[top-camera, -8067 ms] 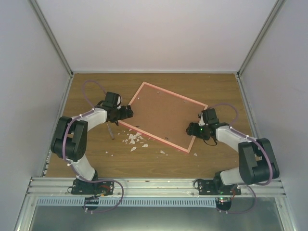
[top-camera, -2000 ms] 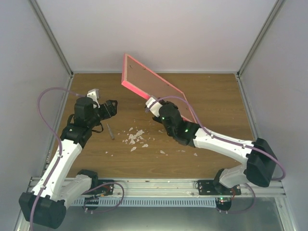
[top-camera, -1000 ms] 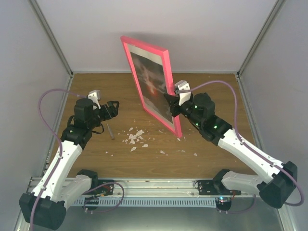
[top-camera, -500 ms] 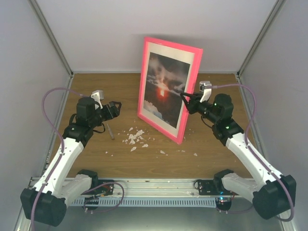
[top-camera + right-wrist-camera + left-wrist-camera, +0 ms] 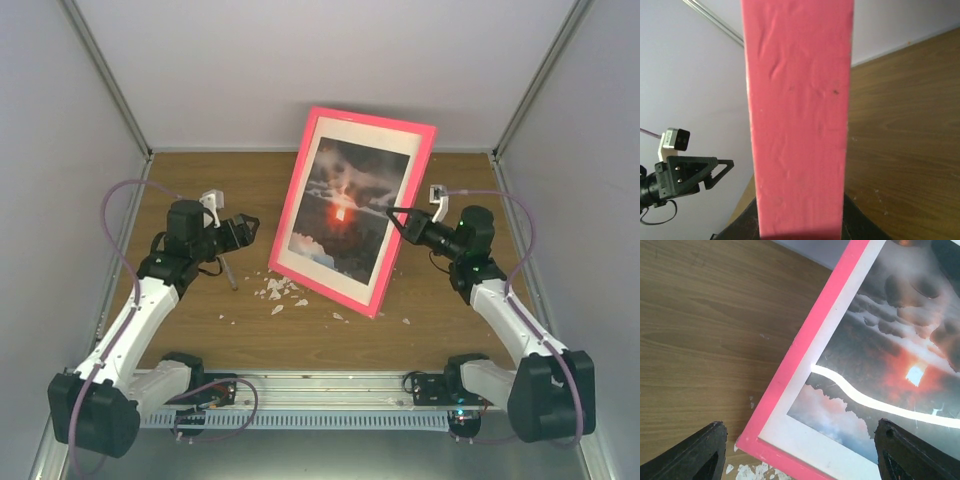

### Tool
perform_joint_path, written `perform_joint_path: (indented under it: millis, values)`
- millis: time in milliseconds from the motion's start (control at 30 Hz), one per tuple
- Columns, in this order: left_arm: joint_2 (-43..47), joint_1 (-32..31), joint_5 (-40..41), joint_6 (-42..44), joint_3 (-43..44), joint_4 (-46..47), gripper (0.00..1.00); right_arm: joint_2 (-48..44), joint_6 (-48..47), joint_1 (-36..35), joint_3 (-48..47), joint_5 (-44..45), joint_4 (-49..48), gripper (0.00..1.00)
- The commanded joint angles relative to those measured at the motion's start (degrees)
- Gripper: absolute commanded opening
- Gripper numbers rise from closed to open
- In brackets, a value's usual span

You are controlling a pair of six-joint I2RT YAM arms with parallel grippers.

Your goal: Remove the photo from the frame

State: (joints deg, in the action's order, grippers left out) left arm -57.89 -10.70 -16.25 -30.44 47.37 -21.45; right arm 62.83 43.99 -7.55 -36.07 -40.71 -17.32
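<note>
The frame still stands tilted, so the robot's right gripper should next lower toward the wood (image 5: 403, 260) until the frame lies photo-side up, then let go of the frame's pink edge.
The pink frame (image 5: 424, 150) stands tilted near the table's middle, front towards the top camera. Its lower edge is down by the wood. Inside a white mat, the photo (image 5: 345, 210) shows a dark, cloudy sky with a red-orange glow. My right gripper (image 5: 400, 222) is shut on the frame's right edge, and that pink edge (image 5: 800, 115) fills the right wrist view between the dark fingers (image 5: 860, 226). My left gripper (image 5: 246, 226) hangs open just left of the frame without touching it. Between its fingertips (image 5: 712, 440) the left wrist view shows the frame's lower left corner (image 5: 751, 440) and the photo (image 5: 875, 365).
White crumbs (image 5: 280, 290) lie scattered on the wood in front of the frame. A thin dark rod (image 5: 230, 272) lies under the left arm. Grey walls (image 5: 60, 200) close in the sides and back, and a metal rail (image 5: 330, 385) runs along the near edge.
The right gripper has lifted the frame from face down on the table and turned it to stand tilted, facing the camera. The left gripper has moved up and back from the frame, still open.
</note>
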Motion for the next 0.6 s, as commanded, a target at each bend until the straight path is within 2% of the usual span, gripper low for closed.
perform_joint_path:
  millis: [0,233,433,567]
  values:
    - [-1.5,0.3,-2.4,1.3,-1.2,1.3,0.81,0.5,1.6,2.2,1.7,-6.8,-7.3,0.01]
    - [-2.9,0.1,-3.9,1.1,-3.8,1.9,0.82,7.2,3.6,5.8,5.1,-11.4,-10.3,0.01]
    - [-4.1,-0.3,-4.2,1.1,-5.5,2.2,0.82,12.1,3.1,6.7,6.8,-9.6,-7.8,0.01]
    - [-5.0,-0.6,-4.3,1.0,-6.1,2.5,0.82,16.2,4.4,9.7,9.2,-8.1,-7.7,0.01]
